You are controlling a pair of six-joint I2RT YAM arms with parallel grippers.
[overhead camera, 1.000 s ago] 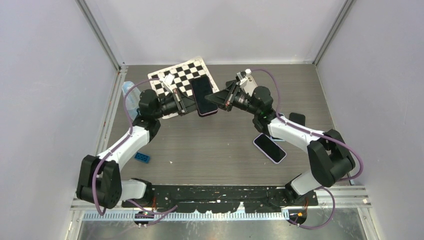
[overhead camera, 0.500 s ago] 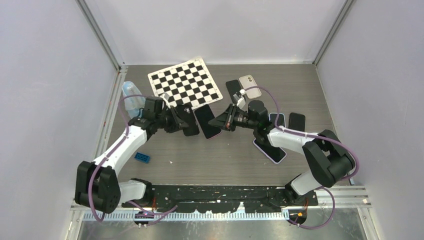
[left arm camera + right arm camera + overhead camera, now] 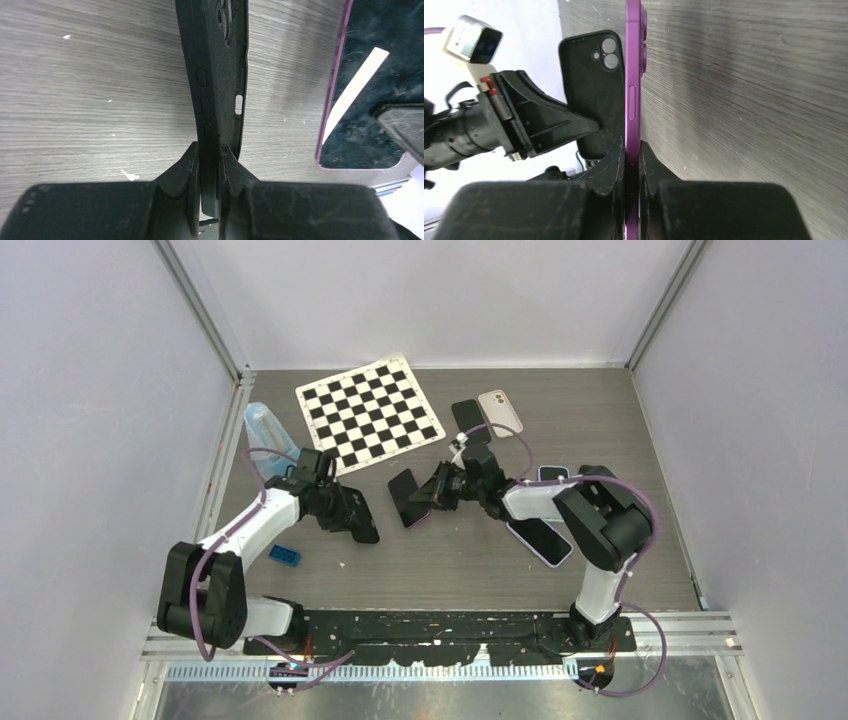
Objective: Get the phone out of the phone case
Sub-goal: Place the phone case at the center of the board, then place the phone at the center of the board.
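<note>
I need to move my right gripper toward the black phone case (image 3: 361, 519) (image 3: 593, 92) and down to let go of the phone on the tabletop, because the phone is already out of the case.
The phone (image 3: 407, 497) is purple with a dark screen and is out of the case. My right gripper (image 3: 426, 497) is shut on its edge and holds it tilted, screen up, above the table. In the right wrist view the purple rim (image 3: 633, 85) runs up from between the jaws. The empty black phone case (image 3: 361, 519) is apart from the phone, to its left. My left gripper (image 3: 347, 511) is shut on the case's side wall (image 3: 216, 75). The phone's screen (image 3: 372, 90) shows at the right of the left wrist view.
A checkerboard sheet (image 3: 370, 412) lies at the back. Other phones lie on the right: one with a light rim (image 3: 540, 537), a black one (image 3: 466, 418), a beige one (image 3: 499, 410) and two dark ones (image 3: 594, 480). A blue brick (image 3: 284, 555) and a clear bottle (image 3: 262, 425) are on the left.
Both grippers came down from above the checkerboard toward the front. The case moved left with my left gripper, coming off the phone, which stayed in my right gripper.
</note>
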